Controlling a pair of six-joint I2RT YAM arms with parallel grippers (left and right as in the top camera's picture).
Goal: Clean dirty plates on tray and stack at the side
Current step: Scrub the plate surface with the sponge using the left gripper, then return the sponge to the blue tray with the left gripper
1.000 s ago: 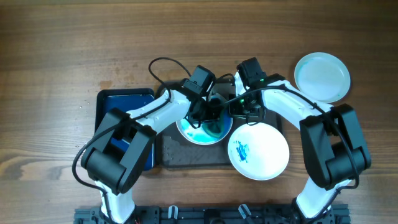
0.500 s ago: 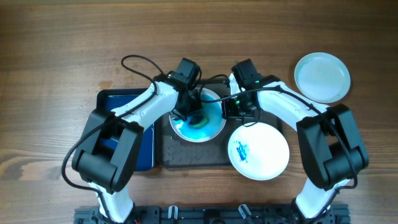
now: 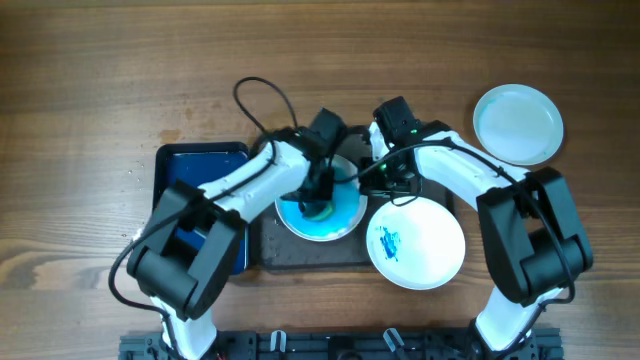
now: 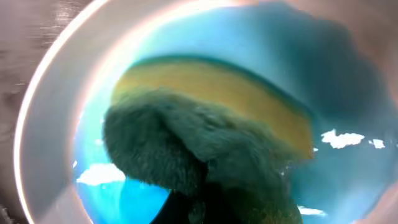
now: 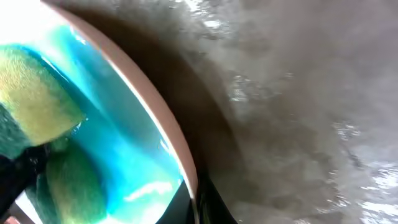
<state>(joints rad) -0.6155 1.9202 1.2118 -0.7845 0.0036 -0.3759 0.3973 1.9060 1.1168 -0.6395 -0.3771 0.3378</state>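
Observation:
The sponge comes up off the smeared plate in my left gripper next, then goes down into that tray.
On the dark tray lies a plate covered in wet blue smear. My left gripper is shut on a green and yellow sponge and presses it onto the middle of this plate. The left wrist view is filled by the sponge on the blue plate. My right gripper is shut on the plate's right rim. A second plate with a blue scribble overlaps the tray's right end. A third, clean plate sits on the table at the far right.
A smaller deep-blue tray lies left of the dark tray, partly under my left arm. Black cables loop above both wrists. Bare wooden table surrounds everything.
My left gripper has swept the sponge across the plate, from its right side to its left, then back toward the middle and nearer. The right gripper has kept its hold on the rim.

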